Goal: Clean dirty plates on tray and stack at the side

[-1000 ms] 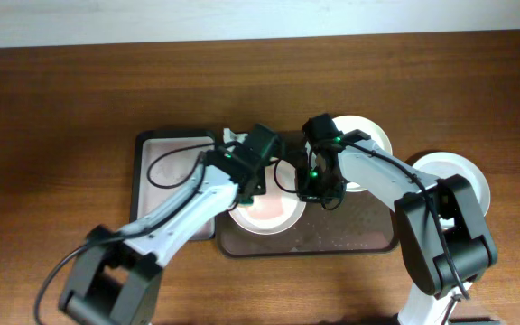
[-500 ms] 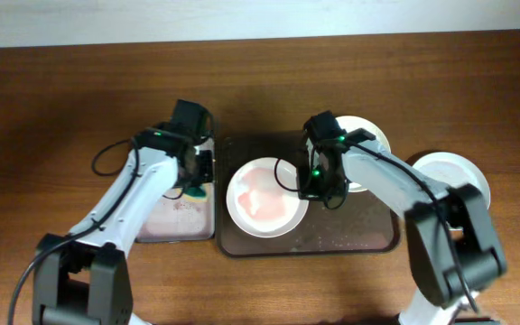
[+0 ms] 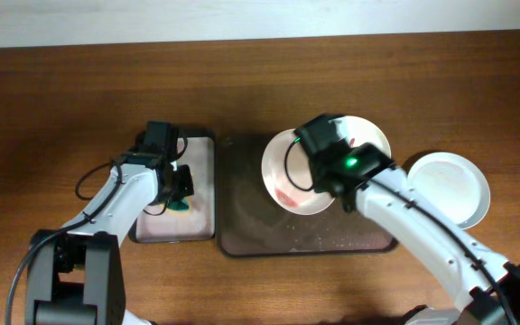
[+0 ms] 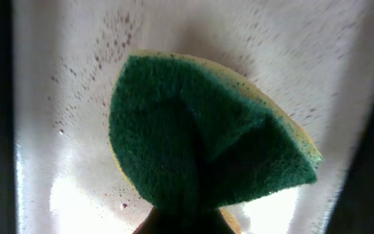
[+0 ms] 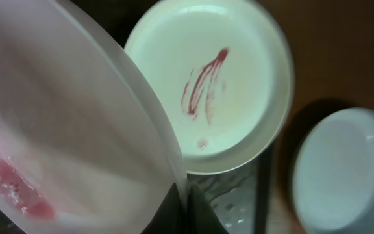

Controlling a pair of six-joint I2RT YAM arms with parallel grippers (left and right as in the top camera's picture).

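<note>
Because the clean white plate lies beside the tray, I will move my right gripper toward the right in the overhead view, lower over it and release the rim.
My right gripper is shut on the rim of a white plate and holds it tilted above the dark brown tray. In the right wrist view the jaws pinch the plate's edge, and the held plate carries a pink wet smear at its lower left. A second plate with a red smear lies at the tray's back right, and also shows in the right wrist view. A clean white plate lies on the table right of the tray. My left gripper is shut on a green sponge.
The sponge hangs over the small black-rimmed tray with a pale pink, speckled inside, left of the brown tray. The brown tray's floor is wet. The clean plate also shows in the right wrist view.
My left arm carried the sponge off the plate and left to the small tray. My right gripper lifted the wiped plate, tilted it and moved it right.
</note>
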